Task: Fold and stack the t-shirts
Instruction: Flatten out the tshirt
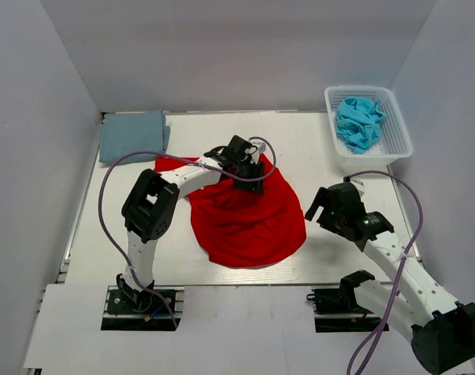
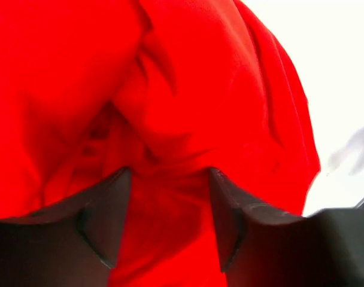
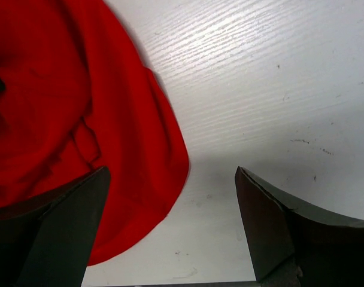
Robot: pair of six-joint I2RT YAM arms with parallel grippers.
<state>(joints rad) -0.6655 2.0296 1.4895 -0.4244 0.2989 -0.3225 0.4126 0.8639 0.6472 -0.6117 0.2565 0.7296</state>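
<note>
I will next bring my right gripper down and to the left in the top view, onto the red t-shirt's bulging edge (image 1: pixel 301 227) (image 3: pixel 175 170), which is still below its open fingers.
The bright red t-shirt (image 1: pixel 245 223) lies crumpled in the middle of the white table (image 1: pixel 316 148). My left gripper (image 1: pixel 249 181) is closing over its far edge. In the left wrist view the left gripper (image 2: pixel 170 174) has its jaws part-way apart, with a raised fold of the red t-shirt (image 2: pixel 188 89) filling the gap between them. My right gripper (image 1: pixel 316 207) hovers open just off the shirt's right edge. In the right wrist view the right gripper (image 3: pixel 171 173) has nothing between its fingers, and the hem of the red t-shirt (image 3: pixel 62 107) reaches under its left finger.
A folded grey-blue t-shirt (image 1: pixel 132 134) lies at the back left corner. A white mesh basket (image 1: pixel 401 148) at the back right holds a crumpled turquoise t-shirt (image 1: pixel 359 121). Grey walls close in the table on three sides.
</note>
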